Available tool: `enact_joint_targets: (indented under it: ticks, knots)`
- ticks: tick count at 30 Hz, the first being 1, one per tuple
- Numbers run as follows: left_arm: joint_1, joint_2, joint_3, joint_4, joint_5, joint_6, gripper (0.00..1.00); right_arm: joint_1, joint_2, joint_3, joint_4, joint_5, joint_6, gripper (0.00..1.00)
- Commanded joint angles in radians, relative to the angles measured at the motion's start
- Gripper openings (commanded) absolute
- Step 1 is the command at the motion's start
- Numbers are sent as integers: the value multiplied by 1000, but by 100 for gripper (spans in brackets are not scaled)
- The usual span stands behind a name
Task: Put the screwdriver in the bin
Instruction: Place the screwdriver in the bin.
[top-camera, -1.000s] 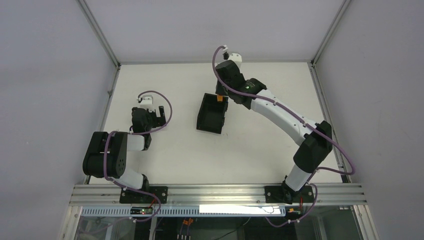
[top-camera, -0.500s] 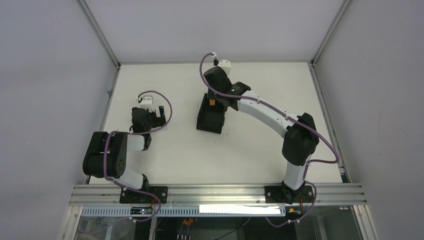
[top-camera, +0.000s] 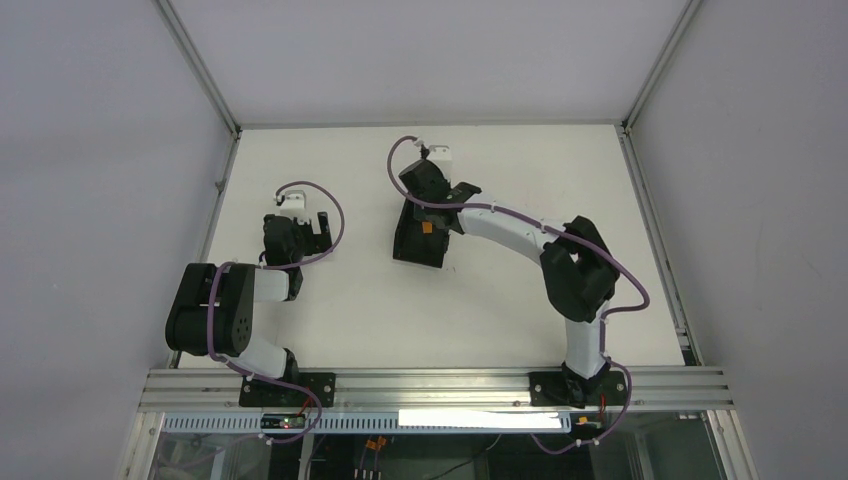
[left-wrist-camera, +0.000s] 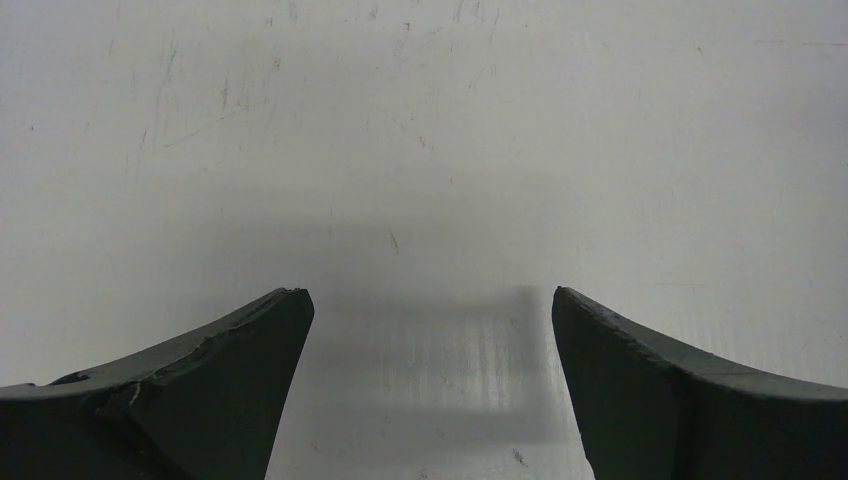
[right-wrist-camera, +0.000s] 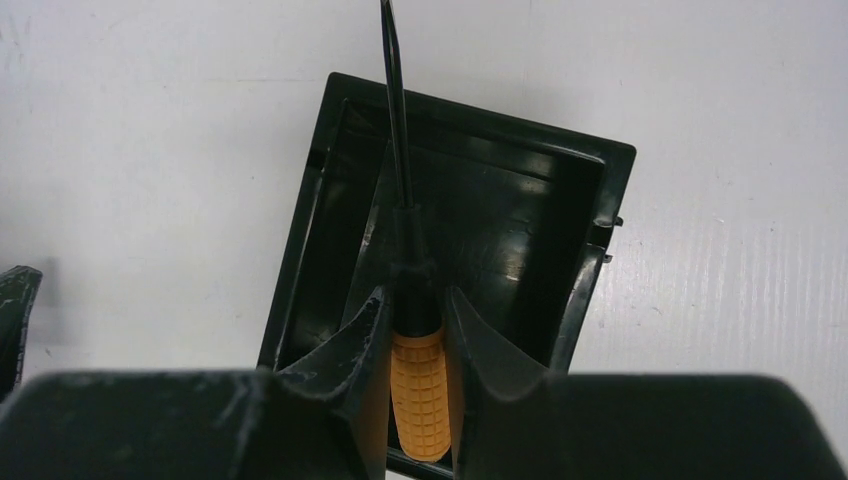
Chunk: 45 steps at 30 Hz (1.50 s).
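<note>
Next, my right gripper lowers and draws slightly back into the open bin to release the screwdriver (top-camera: 427, 227), since its stem still reaches past the bin's far rim.
In the right wrist view, my right gripper (right-wrist-camera: 415, 300) is shut on the screwdriver (right-wrist-camera: 418, 390), both fingers pressing its orange gridded handle. The thin black shaft points away from the camera, past the far rim of the bin (right-wrist-camera: 560, 190). The black open-top bin lies directly beneath, and nothing shows inside it. From the top camera, the right gripper (top-camera: 430, 213) hovers over the far end of the bin (top-camera: 412, 248), where a spot of the orange screwdriver (top-camera: 427, 227) shows. My left gripper (top-camera: 320, 226) rests far left of the bin; its wrist view shows this left gripper (left-wrist-camera: 428, 292) open with nothing between the fingers.
The white table (top-camera: 500, 300) is bordered by a metal frame rail (top-camera: 440, 385) at the near edge and grey walls on the other sides. The right arm's elbow (top-camera: 575, 275) arches over the table's right half.
My right arm has swung left and folded in, carrying the screwdriver from the bin's far right corner to above the bin. The left arm has stayed still.
</note>
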Motion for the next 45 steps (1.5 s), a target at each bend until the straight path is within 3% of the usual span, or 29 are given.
enact_joint_targets:
  ticks: [1, 15, 28, 45]
  knots:
    - [0, -24, -2, 27, 5, -5, 99, 10, -6, -11, 67, 29, 10, 0]
    - [0, -23, -2, 27, 5, -5, 99, 26, 61, -64, 93, -45, 9, 4]
    - [1, -23, -2, 27, 5, -5, 99, 42, 7, -50, 53, -9, -7, 49]
    - [0, -23, -2, 27, 5, -5, 99, 48, -141, 91, -46, 57, -104, 61]
